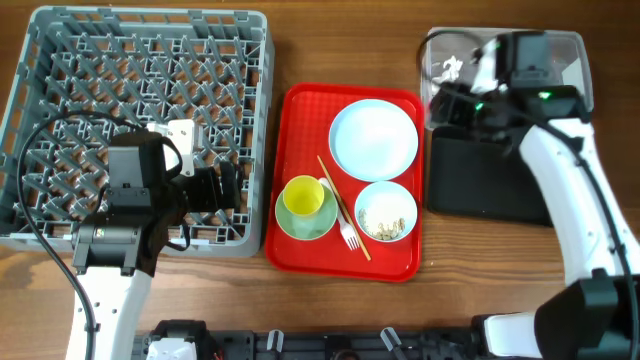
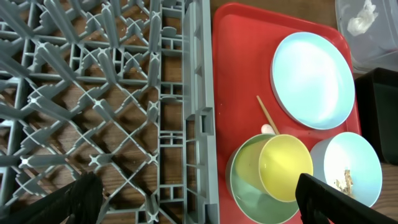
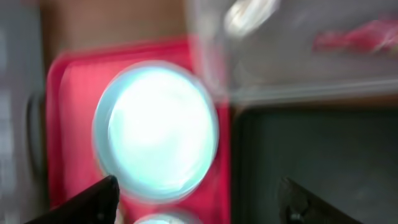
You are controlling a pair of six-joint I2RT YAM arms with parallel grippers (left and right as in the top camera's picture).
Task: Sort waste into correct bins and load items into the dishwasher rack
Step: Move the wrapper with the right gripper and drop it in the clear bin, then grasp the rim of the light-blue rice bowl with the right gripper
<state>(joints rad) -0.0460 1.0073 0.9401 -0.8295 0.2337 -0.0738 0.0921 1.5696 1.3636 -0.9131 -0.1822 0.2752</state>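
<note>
The blue bowl still holds rice scraps, so next my right gripper will go back over the red tray, then down onto the bowl's rim (image 1: 358, 216) beside the chopsticks.
The grey dishwasher rack (image 1: 150, 17) fills the left. My left gripper (image 1: 228, 187) is open and empty over its right edge, as the left wrist view (image 2: 199, 205) shows. On the red tray (image 1: 300, 250) lie the light blue plate (image 1: 373, 139), the yellow cup (image 1: 303, 196) on the green saucer (image 1: 300, 228), the blue bowl (image 1: 386, 200) with rice scraps (image 1: 385, 222), the fork (image 1: 348, 236) and the chopsticks (image 1: 335, 185). My right gripper (image 1: 450, 100) is open and empty between the clear tub (image 1: 570, 50) and the black tray (image 1: 480, 185). The tub holds the tissue (image 1: 450, 68) and the red wrapper (image 3: 357, 37).
The red tray sits between the rack and the two bins, close to both. Bare wooden table shows in front of the tray and along the right edge. The right wrist view is blurred.
</note>
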